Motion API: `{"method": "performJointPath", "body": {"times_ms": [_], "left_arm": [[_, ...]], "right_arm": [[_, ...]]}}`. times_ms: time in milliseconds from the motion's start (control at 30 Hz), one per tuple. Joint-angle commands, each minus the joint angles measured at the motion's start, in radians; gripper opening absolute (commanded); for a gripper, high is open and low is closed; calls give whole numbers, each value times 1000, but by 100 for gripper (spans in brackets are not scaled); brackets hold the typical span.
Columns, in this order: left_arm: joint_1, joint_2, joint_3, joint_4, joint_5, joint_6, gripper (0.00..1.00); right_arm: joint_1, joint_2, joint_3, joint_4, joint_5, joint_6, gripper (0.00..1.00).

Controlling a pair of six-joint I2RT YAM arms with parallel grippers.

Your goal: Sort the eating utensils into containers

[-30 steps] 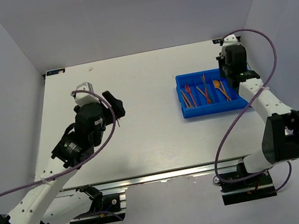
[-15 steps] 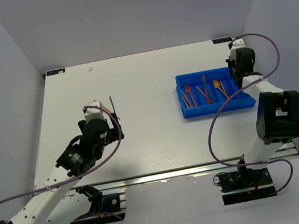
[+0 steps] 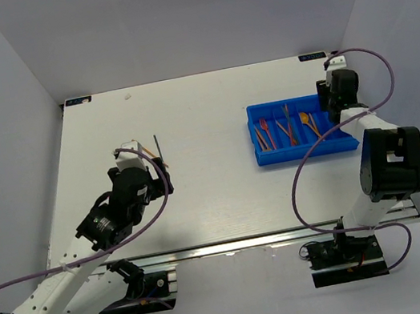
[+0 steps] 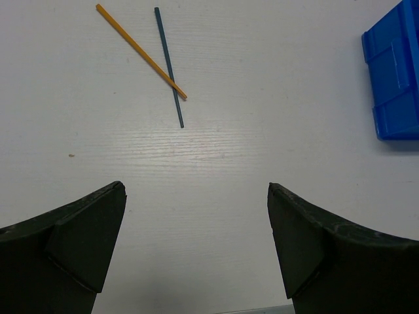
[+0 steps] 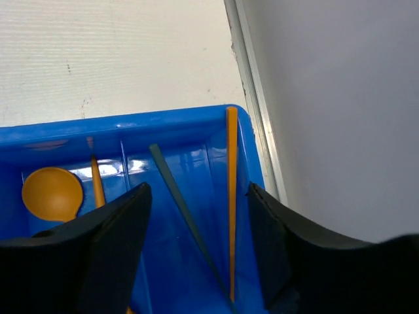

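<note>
I should next move my left gripper outward and down, and turn it with the slant of the orange stick onto that stick's far part, since the dark blue stick crosses only the near end of the orange stick.
The blue tray (image 3: 304, 152) stands at the table's right with several orange and red utensils (image 3: 267, 132) in its compartments. My right gripper (image 5: 196, 190) hovers open over its rightmost compartment, where an orange stick (image 5: 231, 196) and a dark stick (image 5: 180, 203) lie loose between the fingers. An orange spoon (image 5: 52, 193) lies one compartment over. On the table's left, an orange stick (image 4: 141, 51) crosses a dark blue stick (image 4: 169, 65). My left gripper (image 4: 196, 190) is wide open and empty, short of the pair. From above, both sticks (image 3: 157, 145) show just beyond the left gripper (image 3: 154, 165).
The table's right edge strip (image 5: 252, 98) and the grey side wall (image 5: 340, 98) run right beside the tray. A corner of the tray (image 4: 396, 85) shows at the right of the left wrist view. Purple cables (image 3: 378, 70) loop off both arms.
My right gripper shifted to the tray's right end and has opened. My left arm drew back toward its base, uncovering the two crossed sticks.
</note>
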Motion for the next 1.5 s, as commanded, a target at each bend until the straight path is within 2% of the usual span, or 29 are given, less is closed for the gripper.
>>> {"method": "performJointPath", "body": {"times_ms": [0, 100, 267, 333, 400, 433, 467, 500, 533, 600, 733, 833, 867, 933, 1033, 1133, 1233, 1300, 1367, 1467], "left_arm": [[-2, -11, -4, 11, -15, 0, 98], [-2, 1, 4, -1, -48, -21, 98], [20, 81, 37, -9, -138, -165, 98], [55, 162, 79, -7, -144, -219, 98], [95, 251, 112, -6, -136, -264, 98], [166, 279, 129, 2, -107, -268, 98], [209, 306, 160, 29, -69, -270, 98], [249, 363, 175, 39, -14, -278, 98], [312, 395, 194, 45, -10, -287, 98], [352, 469, 260, 43, -39, -323, 98], [441, 743, 408, 36, -62, -353, 98], [477, 889, 549, 23, -67, -359, 98], [481, 982, 586, 17, -67, -357, 97], [486, 1070, 702, -10, -58, -354, 91], [488, 1243, 845, -77, -113, -373, 89], [488, 1302, 913, -86, -128, -376, 81], [488, 1357, 936, -102, -147, -388, 71], [489, 1392, 939, -109, -156, -402, 68], [491, 1412, 939, -115, -156, -405, 56], [492, 1437, 924, -122, -153, -428, 52]], "right_arm": [[-6, -36, 67, -7, 16, 30, 70], [-3, -72, 122, -89, 8, 73, 89], [47, -113, 337, -338, 59, 236, 89], [145, -145, 372, -421, 172, 273, 89], [245, -194, 371, -446, 212, 290, 89], [271, -217, 355, -446, 196, 325, 89], [282, -240, 313, -438, 109, 421, 89], [274, -286, 279, -435, -36, 434, 89], [270, -310, 235, -405, -282, 432, 89], [282, -363, 124, -348, -418, 499, 89], [358, -426, 30, -393, -374, 561, 87], [420, -507, -80, -364, -410, 587, 84], [449, -543, -103, -360, -412, 590, 82], [477, -573, -157, -361, -417, 593, 80], [517, -627, -203, -377, -414, 584, 79], [524, -659, -235, -378, -424, 584, 79], [526, -693, -267, -378, -421, 575, 79], [526, -709, -281, -378, -430, 570, 79], [527, -716, -287, -372, -443, 569, 79], [529, -718, -286, -375, -452, 561, 79]]}}
